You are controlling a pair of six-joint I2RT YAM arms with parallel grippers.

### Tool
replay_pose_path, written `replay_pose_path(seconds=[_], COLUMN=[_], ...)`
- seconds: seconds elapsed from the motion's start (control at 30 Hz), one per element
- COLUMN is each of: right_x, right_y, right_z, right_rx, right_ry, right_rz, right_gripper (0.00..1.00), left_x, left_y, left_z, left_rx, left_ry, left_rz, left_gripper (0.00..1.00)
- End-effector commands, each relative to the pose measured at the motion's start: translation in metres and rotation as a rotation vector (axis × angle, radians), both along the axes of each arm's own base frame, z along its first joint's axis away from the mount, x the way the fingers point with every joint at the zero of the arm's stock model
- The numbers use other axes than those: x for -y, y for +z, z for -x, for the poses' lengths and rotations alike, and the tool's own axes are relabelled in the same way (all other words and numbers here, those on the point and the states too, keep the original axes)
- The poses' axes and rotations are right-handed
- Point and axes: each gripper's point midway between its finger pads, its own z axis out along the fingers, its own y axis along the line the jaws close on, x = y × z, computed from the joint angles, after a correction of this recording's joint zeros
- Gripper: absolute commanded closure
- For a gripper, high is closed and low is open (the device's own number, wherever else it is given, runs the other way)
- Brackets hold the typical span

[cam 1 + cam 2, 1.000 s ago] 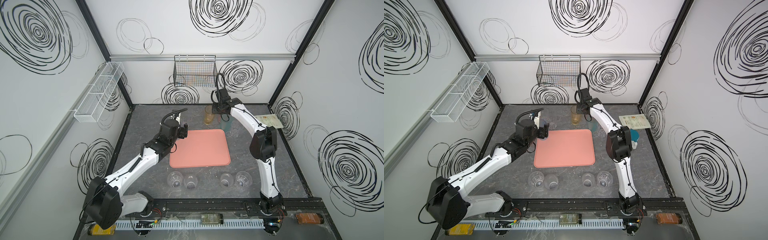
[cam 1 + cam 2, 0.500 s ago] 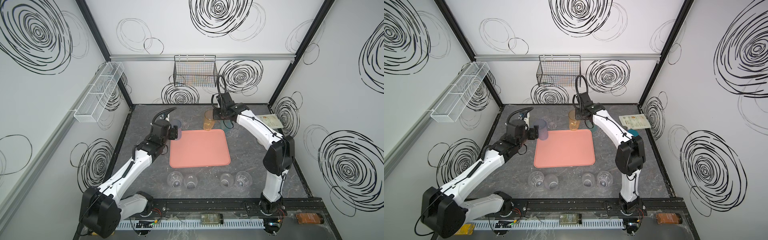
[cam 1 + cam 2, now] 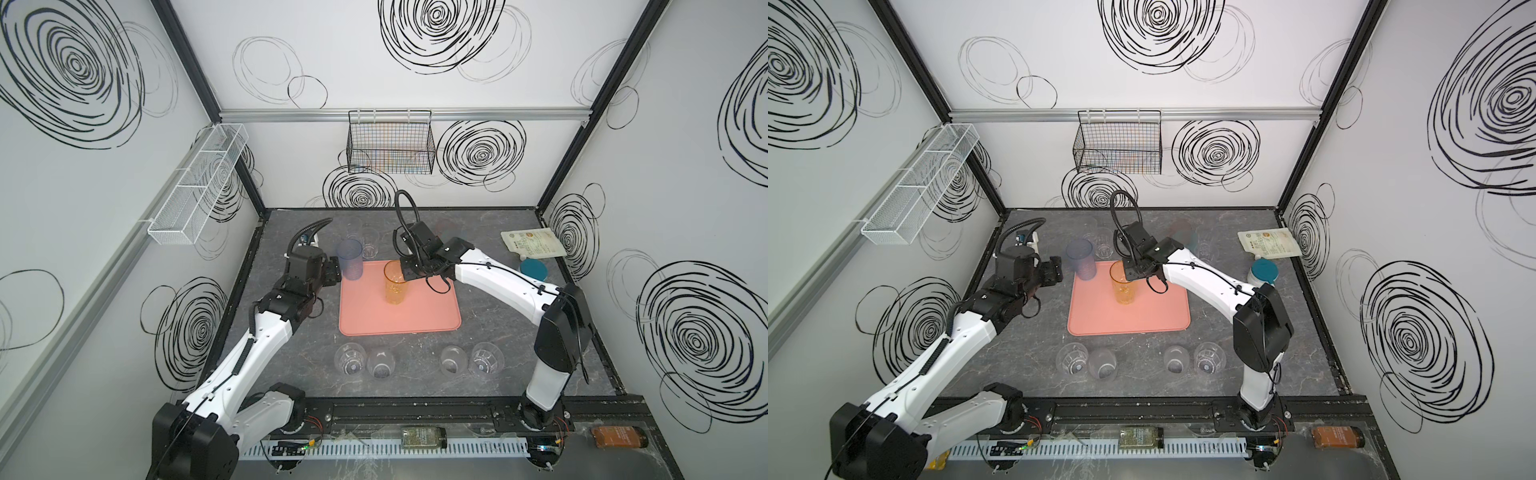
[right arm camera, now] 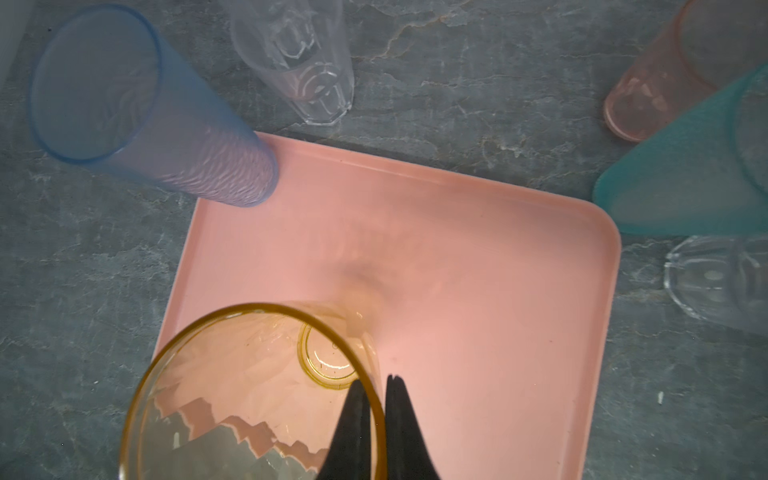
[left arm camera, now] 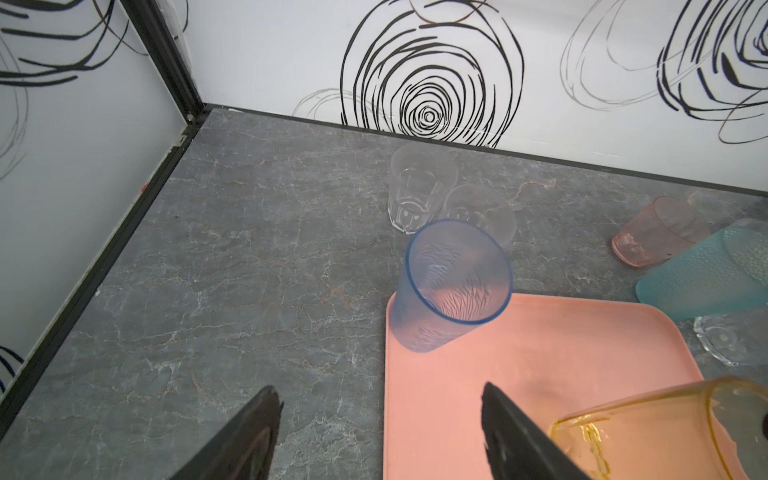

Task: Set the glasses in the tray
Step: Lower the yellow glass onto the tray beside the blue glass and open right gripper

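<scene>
My right gripper holds the amber glass and needs to move it across the tray (image 3: pixel 432 316) to the bare spot by the blue glass. It needs to release the glass there, as other glasses need room.
The salmon-pink tray (image 3: pixel 432 316) (image 3: pixel 1154 316) lies mid-table. My right gripper (image 3: pixel 405 272) (image 4: pixel 376 386) is shut on the rim of a tall amber glass (image 3: pixel 394 286) (image 3: pixel 1123 286) (image 4: pixel 249 374), upright over the tray's far half; I cannot tell whether its base touches. A tall blue glass (image 3: pixel 350 259) (image 5: pixel 453 282) (image 4: pixel 137 108) stands at the tray's far left corner. My left gripper (image 3: pixel 334 270) (image 5: pixel 380 392) is open and empty, just left of it. Several clear glasses (image 3: pixel 351 359) stand in front of the tray, others (image 3: pixel 368 245) behind it. Pink (image 5: pixel 660 232) and teal (image 5: pixel 706 274) glasses stand beyond the far right corner.
A black wire basket (image 3: pixel 390 145) hangs on the back wall and a white mesh basket (image 3: pixel 199 187) on the left wall. A pouch (image 3: pixel 532 243) and a teal-lidded jar (image 3: pixel 534 268) sit at the back right. Bottles (image 3: pixel 422 436) (image 3: pixel 619 436) lie along the front rail.
My right arm has carried the amber glass from behind the tray to over its far half. My left gripper has drawn back to the left, away from the blue glass.
</scene>
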Motion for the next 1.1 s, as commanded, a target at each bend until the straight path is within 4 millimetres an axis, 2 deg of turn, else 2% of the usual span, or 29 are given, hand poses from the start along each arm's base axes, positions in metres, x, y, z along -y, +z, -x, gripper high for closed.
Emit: replay_pose_path(seconds=[0.0,0.27,0.4,0.77,1.07], right_x=[-0.025,-0.084,-0.104,-0.124,-0.131], right_y=[0.017,0.009,0.002,-0.021,-0.026], right_z=[-0.001,-0.004,-0.008,-0.023,-0.035], right_rx=[0.06,0.064,0.062,0.045,0.073], right_ry=[-0.005,0.051,0.069,0.067,0.053], right_rz=[-0.044,-0.066,-0.047,0.002,-0.014], right_gripper=[1.0,1.0,1.0,1.0,1.0], left_x=[-0.008,-0.023,-0.021,-0.017,-0.009], left_y=[0.004,0.014,0.015,0.006,0.005], left_z=[0.005,0.011,0.013,0.015,0.011], left_rx=[0.016,0.039,0.046,0.044,0.05], left_ry=[0.042,0.088,0.078,0.057,0.029], left_rz=[0.031,0.009,0.029,0.061,0.099], left_gripper=[0.21,0.2,0.2,0.2,0.2])
